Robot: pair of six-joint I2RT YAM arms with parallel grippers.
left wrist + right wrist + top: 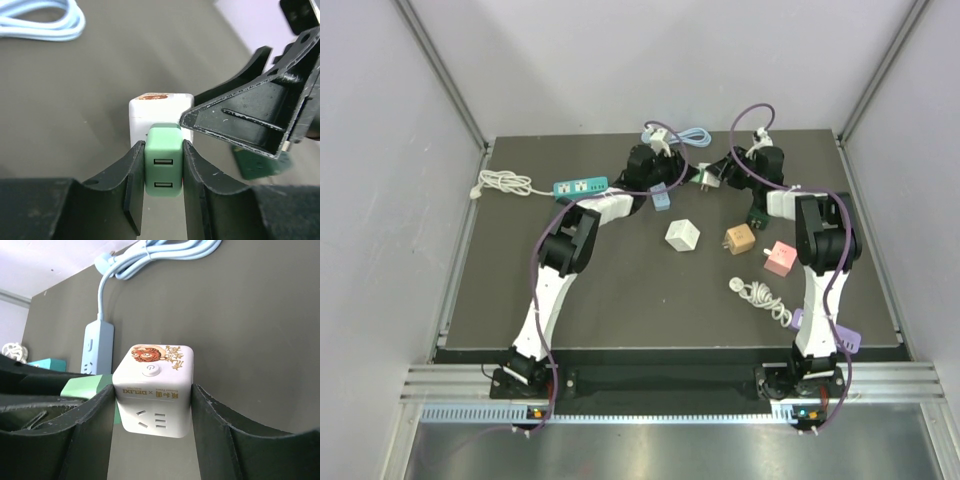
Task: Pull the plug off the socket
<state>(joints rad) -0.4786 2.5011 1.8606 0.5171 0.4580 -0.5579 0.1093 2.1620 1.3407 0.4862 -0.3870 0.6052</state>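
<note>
My left gripper needs to pull the plug off next, move back and down to the bare mat by the white cord, and release the plug there.
A white cube socket (154, 390) with a tiger sticker and power button on top is clamped between my right gripper's (153, 390) fingers. A mint-green USB plug (163, 162) sits against the cube's side (160, 112) with no gap showing. My left gripper (163, 146) is shut on that plug, one finger on each flank. The plug shows as a green edge in the right wrist view (85, 386). In the top view both grippers meet at the back centre of the mat, round the cube (706, 180).
A light-blue power strip (97, 347) lies just to the left, its coiled cable (685, 137) behind. A teal strip (580, 186), a white cube (682, 236), an orange cube (739, 241), a pink cube (780, 258), a dark green adapter (260, 165) and a white cord (760, 295) lie around.
</note>
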